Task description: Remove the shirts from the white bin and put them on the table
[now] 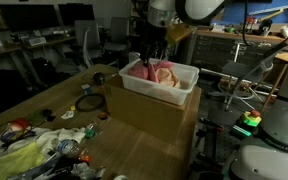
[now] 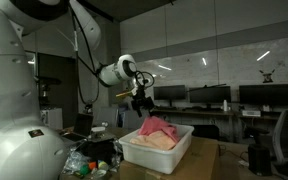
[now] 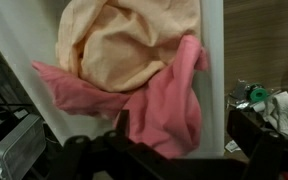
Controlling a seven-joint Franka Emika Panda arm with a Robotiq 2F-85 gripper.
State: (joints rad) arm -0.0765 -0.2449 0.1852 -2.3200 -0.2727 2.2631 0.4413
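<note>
The gripper will next go down into the white bin (image 1: 184,85) onto the pink cloth between its spread fingers, because the pink shirt is on top of the peach one.
A white bin (image 1: 184,85) stands on a cardboard box (image 1: 149,108) on the wooden table (image 1: 134,150). It also shows in an exterior view (image 2: 174,150). A pink shirt (image 1: 162,72) (image 2: 156,127) lies bunched on top of a peach shirt (image 2: 164,142) inside it. In the wrist view the peach shirt (image 3: 134,40) fills the top and the pink shirt (image 3: 169,95) hangs below it, against the bin's white wall (image 3: 212,90). My gripper (image 1: 152,55) (image 2: 140,103) hovers just above the shirts. Its fingers (image 3: 184,135) are spread, with the pink cloth showing between them.
Clutter of small objects, cables and a yellow-green cloth (image 1: 29,150) covers the table's near left part; it also shows in the wrist view (image 3: 274,105). Office chairs and desks with monitors (image 2: 224,97) stand behind. A stool (image 1: 284,65) and other robot parts (image 1: 274,130) are beside the table.
</note>
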